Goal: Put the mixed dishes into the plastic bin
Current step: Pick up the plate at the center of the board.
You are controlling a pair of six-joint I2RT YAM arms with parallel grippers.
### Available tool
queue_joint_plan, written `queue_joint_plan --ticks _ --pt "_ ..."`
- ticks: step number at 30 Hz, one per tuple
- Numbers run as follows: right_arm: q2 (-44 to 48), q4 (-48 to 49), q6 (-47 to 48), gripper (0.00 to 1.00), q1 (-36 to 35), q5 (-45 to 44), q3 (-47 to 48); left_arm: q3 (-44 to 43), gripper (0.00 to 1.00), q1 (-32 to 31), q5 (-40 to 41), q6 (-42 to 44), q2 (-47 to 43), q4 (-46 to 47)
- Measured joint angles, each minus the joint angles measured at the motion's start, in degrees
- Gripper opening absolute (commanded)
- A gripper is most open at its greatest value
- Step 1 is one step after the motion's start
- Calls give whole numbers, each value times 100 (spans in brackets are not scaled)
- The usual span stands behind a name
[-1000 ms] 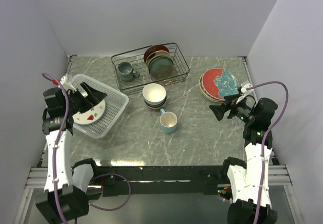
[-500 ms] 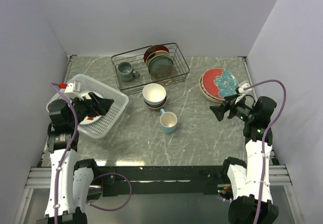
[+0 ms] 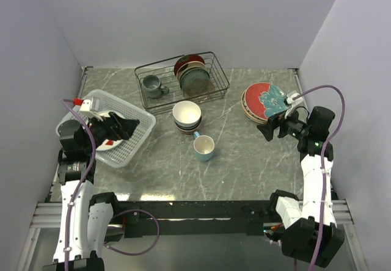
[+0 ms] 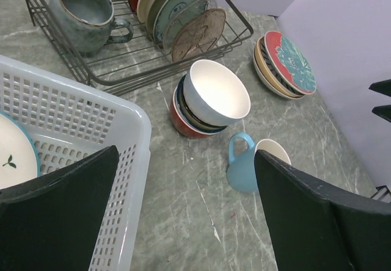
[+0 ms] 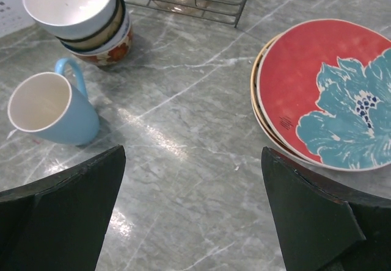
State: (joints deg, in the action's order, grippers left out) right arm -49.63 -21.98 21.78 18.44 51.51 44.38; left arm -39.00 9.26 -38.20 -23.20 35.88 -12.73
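Observation:
The topmost red plate lies outward and down, so next my right gripper will move there and turn its fingers over the plate's rim, its near, mug-side rim (image 3: 253,113) (image 5: 280,139), to close.
The white plastic bin (image 3: 133,145) sits at the left and holds a white plate (image 3: 109,141). Its lattice wall (image 4: 79,137) and the plate (image 4: 15,158) also show in the left wrist view. My left gripper (image 3: 130,127) is open and empty over the bin's right side. A stack of bowls (image 3: 187,116) and a light blue mug (image 3: 204,147) stand mid-table. A stack of plates topped by the teal-floral red plate (image 3: 266,102) lies at the right. My right gripper (image 3: 267,132) is open and empty, just in front of that stack (image 5: 330,88), above the table.
A black wire rack (image 3: 165,102) at the back holds a grey mug (image 3: 151,86) and several upright plates (image 3: 192,75). Walls close in the left, back and right sides. Bare marble lies between the mug (image 5: 49,109) and the plate stack.
My left arm has risen slightly and its gripper has shifted right over the bin's right side. My right gripper has moved slightly back toward the plate stack.

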Motion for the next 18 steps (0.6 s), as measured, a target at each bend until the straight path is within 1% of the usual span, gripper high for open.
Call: queue_joint_plan --ticks 8,13,15,18 --pt "-645 -363 363 100 -66 -643 710 13 99 -33 -31 4 -70 2" --pt "-835 -446 485 100 -256 -1102 887 13 99 -35 -44 7 -120 0" --pt "-896 -470 514 100 -468 -1416 890 13 99 -35 -44 7 -144 0" --pt "-1091 -470 555 100 -1102 -2118 911 13 99 -35 -44 7 -155 0"
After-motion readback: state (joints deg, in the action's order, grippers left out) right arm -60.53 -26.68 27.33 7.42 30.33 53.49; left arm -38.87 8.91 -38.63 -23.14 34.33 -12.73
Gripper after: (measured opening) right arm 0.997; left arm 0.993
